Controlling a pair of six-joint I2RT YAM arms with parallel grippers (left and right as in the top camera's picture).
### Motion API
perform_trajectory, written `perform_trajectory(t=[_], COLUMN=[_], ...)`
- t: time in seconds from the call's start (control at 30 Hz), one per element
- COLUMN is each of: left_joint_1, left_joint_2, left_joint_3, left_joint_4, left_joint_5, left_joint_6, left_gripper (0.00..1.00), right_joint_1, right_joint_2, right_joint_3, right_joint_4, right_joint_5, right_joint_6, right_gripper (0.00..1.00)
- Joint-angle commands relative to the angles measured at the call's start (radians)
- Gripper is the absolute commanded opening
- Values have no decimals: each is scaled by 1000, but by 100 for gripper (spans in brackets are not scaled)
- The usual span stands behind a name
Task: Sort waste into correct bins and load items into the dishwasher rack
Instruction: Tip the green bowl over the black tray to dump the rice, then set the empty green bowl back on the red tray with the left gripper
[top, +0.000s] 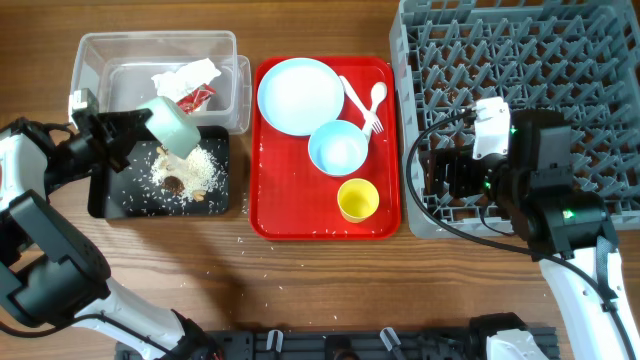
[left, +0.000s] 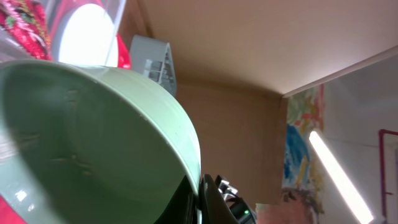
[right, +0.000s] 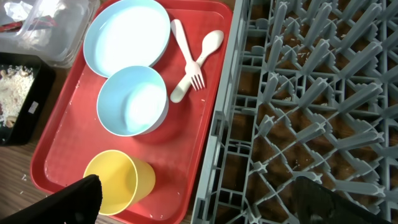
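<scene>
My left gripper should next swing right in the overhead view and down to release the bowl over the red tray's bare near part.
My left gripper (top: 150, 118) is shut on the rim of the pale green bowl (top: 172, 125), tipped over the black tray (top: 110, 200), where beige food scraps (top: 185, 172) lie. The bowl (left: 93, 143) fills the lower left of the left wrist view. The red-and-white wrapper (top: 190, 85) lies in the clear tub (top: 100, 50). On the red tray (top: 300, 215) are a light blue plate (top: 300, 95), a light blue bowl (top: 337, 147), a yellow cup (top: 358, 200), and a white fork and spoon (top: 366, 100). My right gripper (right: 199, 199) is open and empty over the left edge of the grey rack (top: 520, 60).
Crumbs lie scattered on the wooden table (top: 300, 290) round the black tray. The rack (right: 311, 93) fills the right of the right wrist view, with the cup (right: 118, 180), blue bowl (right: 132, 101), plate (right: 126, 37) and cutlery (right: 196, 59) at its left.
</scene>
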Motion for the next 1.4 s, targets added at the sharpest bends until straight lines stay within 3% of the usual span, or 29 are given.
perform_trajectory(t=[0.0, 0.3, 0.37, 0.43, 0.6, 0.73, 0.83, 1.07, 1.37], left_joint_1=[5, 1, 0, 4, -2, -54, -177, -618, -1006], left_joint_2=[9, 4, -5, -5, -25, -115, -230, -307, -193], left_joint_3=[-6, -6, -5, -3, -3, -3, -3, -3, -3], left_joint_4=[-6, -48, 6, 77, 27, 33, 55, 180, 257], left_joint_5=[59, 54, -27, -218, -92, -117, -309, -936, -1338], left_joint_6=[-29, -23, -4, -123, -128, -126, -139, -373, -520], left_gripper=[4, 4, 4, 4, 4, 4, 4, 4, 4], right_joint_1=[2, 2, 2, 2, 2, 2, 2, 2, 2], right_joint_2=[3, 3, 3, 3, 2, 2, 3, 3, 3], right_joint_3=[23, 23, 23, 23, 23, 23, 23, 23, 23], right_joint_4=[5, 5, 2, 6, 5, 2, 6, 12, 12], right_joint_5=[-17, -17, -17, -17, -17, -17, -17, -17, -17], right_joint_6=[8, 8, 7, 8, 8, 7, 7, 7, 8], right_gripper=[100, 100, 100, 100, 100, 100, 100, 100, 100])
